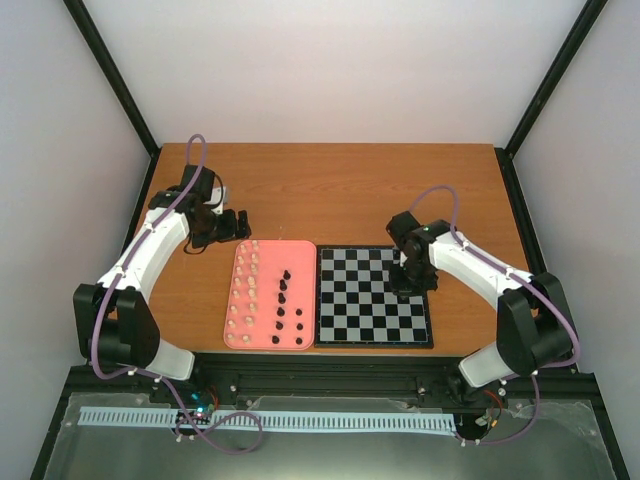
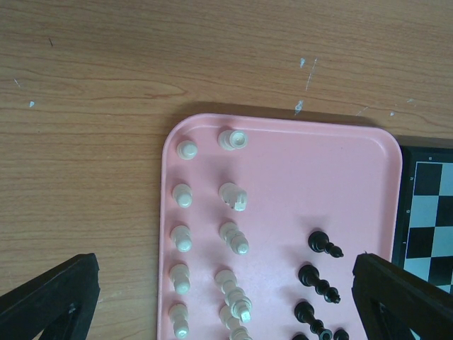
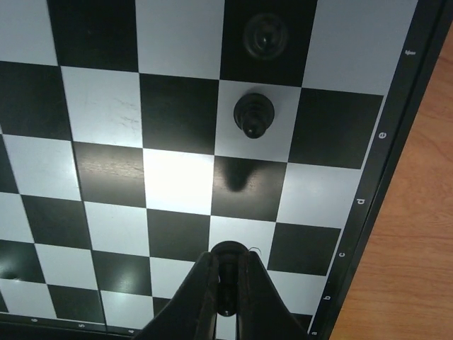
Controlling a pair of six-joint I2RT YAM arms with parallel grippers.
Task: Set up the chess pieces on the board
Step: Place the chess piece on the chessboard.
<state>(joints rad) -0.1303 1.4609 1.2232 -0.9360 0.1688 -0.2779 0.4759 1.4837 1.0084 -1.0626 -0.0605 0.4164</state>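
Observation:
My right gripper will next go down to release the pawn on the empty dark square beside the nearer black piece, which continues the standing pieces' line.
My right gripper [image 3: 226, 268] is shut on a black chess piece [image 3: 228, 255] and holds it just above the board [image 3: 177, 180], near the edge with the letters. Two black pieces [image 3: 253, 113] stand on squares farther ahead, one of them on a dark square [image 3: 265, 35]. In the top view the right gripper [image 1: 408, 277] hangs over the board's [image 1: 360, 320] right side. My left gripper [image 2: 226, 265] is open, high over the pink tray [image 2: 311, 163]. Below it lie rows of cream-white pieces [image 2: 184, 195] and black pieces [image 2: 324, 243].
The pink tray [image 1: 262, 344] lies directly left of the board and touches its edge. White pieces [image 1: 245, 290] fill its left columns and black pieces [image 1: 283, 295] its right part. Bare wooden table [image 1: 340, 185] extends behind both. The left gripper [image 1: 235, 225] hovers beyond the tray's far left corner.

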